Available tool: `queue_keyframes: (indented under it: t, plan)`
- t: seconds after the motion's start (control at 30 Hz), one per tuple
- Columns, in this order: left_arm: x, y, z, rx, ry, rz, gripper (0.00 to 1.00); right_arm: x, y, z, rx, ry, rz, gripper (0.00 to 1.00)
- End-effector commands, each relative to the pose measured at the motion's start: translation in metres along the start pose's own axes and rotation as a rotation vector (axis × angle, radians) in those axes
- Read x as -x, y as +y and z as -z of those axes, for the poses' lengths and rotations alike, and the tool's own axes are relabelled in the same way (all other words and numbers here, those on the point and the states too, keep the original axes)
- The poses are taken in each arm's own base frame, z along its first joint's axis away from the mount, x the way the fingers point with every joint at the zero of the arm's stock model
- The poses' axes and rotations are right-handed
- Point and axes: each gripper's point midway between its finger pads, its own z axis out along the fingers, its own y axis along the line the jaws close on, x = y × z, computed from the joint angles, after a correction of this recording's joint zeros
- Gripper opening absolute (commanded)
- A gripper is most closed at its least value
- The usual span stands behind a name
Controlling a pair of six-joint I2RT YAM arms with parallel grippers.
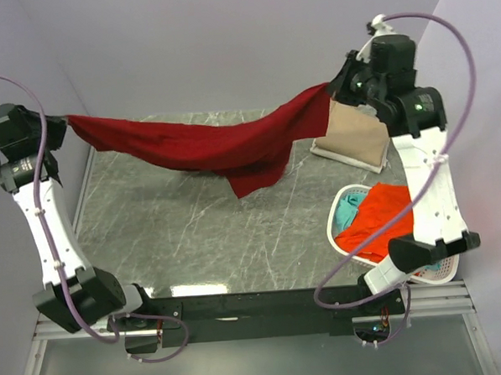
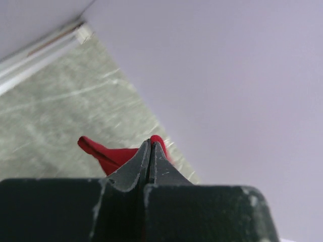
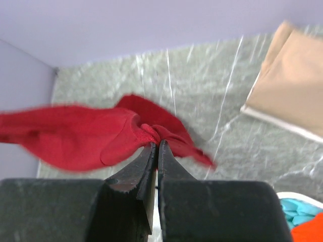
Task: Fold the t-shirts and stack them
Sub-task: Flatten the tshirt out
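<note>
The red t-shirt sags, so next my right gripper will rise, then swing outward and down to release the end of the red t-shirt (image 1: pixel 206 148) over the back tabletop below the gripper.
The dark red t-shirt (image 1: pixel 206 148) hangs stretched in the air between both grippers, sagging in the middle above the table. My left gripper (image 1: pixel 62 122) is shut on its left end; the left wrist view shows red cloth (image 2: pixel 108 155) at the closed fingertips (image 2: pixel 150 146). My right gripper (image 1: pixel 336 86) is shut on its right end; the right wrist view shows bunched red cloth (image 3: pixel 81 133) pinched at the tips (image 3: pixel 157 145). A folded tan t-shirt (image 1: pixel 353 136) lies at the back right, also in the right wrist view (image 3: pixel 290 80). An orange-red t-shirt (image 1: pixel 378 219) and a teal one (image 1: pixel 347 208) lie in the basket.
A white oval laundry basket (image 1: pixel 444 271) stands at the right front beside my right arm. The grey marbled table (image 1: pixel 194 241) is walled by lilac panels at the back and sides.
</note>
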Motion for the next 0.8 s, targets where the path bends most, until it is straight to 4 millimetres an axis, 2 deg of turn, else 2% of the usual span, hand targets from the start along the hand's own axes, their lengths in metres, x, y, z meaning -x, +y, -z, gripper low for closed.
queue_keyframes:
  t: [0.0,0.03,0.07,0.1,0.13,0.2,0.23,0.3,0.47,0.5,0.57,0.6,0.67,0.7,0.73,0.77]
  plan:
    - [0.056,-0.067,0.069,-0.176,-0.191,-0.027,0.00,0.056,0.008,0.073,0.019,-0.246,0.004,0.00]
    - [0.068,-0.081,0.084,-0.199,-0.229,-0.040,0.00,0.063,0.010,0.084,0.027,-0.286,0.001,0.00]
    - [0.073,-0.082,0.091,-0.184,-0.247,-0.046,0.00,0.068,0.009,0.092,0.021,-0.319,-0.001,0.00]
    - [0.077,-0.085,0.097,-0.187,-0.265,-0.054,0.00,0.080,0.013,0.113,0.044,-0.389,-0.004,0.00]
    - [0.084,-0.093,0.107,-0.204,-0.289,-0.062,0.00,0.085,0.014,0.123,0.050,-0.422,-0.005,0.00]
    - [0.087,-0.099,0.113,-0.220,-0.298,-0.067,0.00,0.095,0.014,0.137,0.056,-0.487,-0.013,0.00]
    - [0.087,-0.103,0.116,-0.233,-0.298,-0.064,0.00,0.098,0.015,0.152,0.070,-0.523,-0.014,0.00]
    - [0.084,-0.109,0.114,-0.263,-0.275,-0.052,0.00,0.103,0.016,0.162,0.074,-0.559,-0.012,0.00]
    - [0.078,-0.129,0.115,-0.365,-0.226,-0.056,0.00,0.118,0.014,0.159,0.044,-0.595,-0.007,0.00]
    - [0.079,-0.133,0.116,-0.384,-0.230,-0.061,0.00,0.122,0.015,0.147,0.038,-0.591,0.000,0.00]
    - [0.076,-0.132,0.113,-0.388,-0.215,-0.061,0.00,0.135,0.021,0.142,0.058,-0.619,0.011,0.00]
    - [0.074,-0.129,0.110,-0.384,-0.206,-0.057,0.00,0.142,0.025,0.120,0.068,-0.618,0.017,0.00]
    - [0.065,-0.117,0.098,-0.363,-0.186,-0.048,0.00,0.153,0.034,0.102,0.107,-0.627,0.028,0.00]
    - [0.055,-0.098,0.083,-0.316,-0.160,-0.040,0.00,0.155,0.034,0.062,0.107,-0.597,0.028,0.00]
    - [0.052,-0.087,0.076,-0.287,-0.156,-0.036,0.00,0.162,0.039,0.053,0.131,-0.605,0.029,0.00]
    - [0.047,-0.075,0.067,-0.257,-0.149,-0.034,0.00,0.163,0.040,0.034,0.137,-0.594,0.020,0.00]
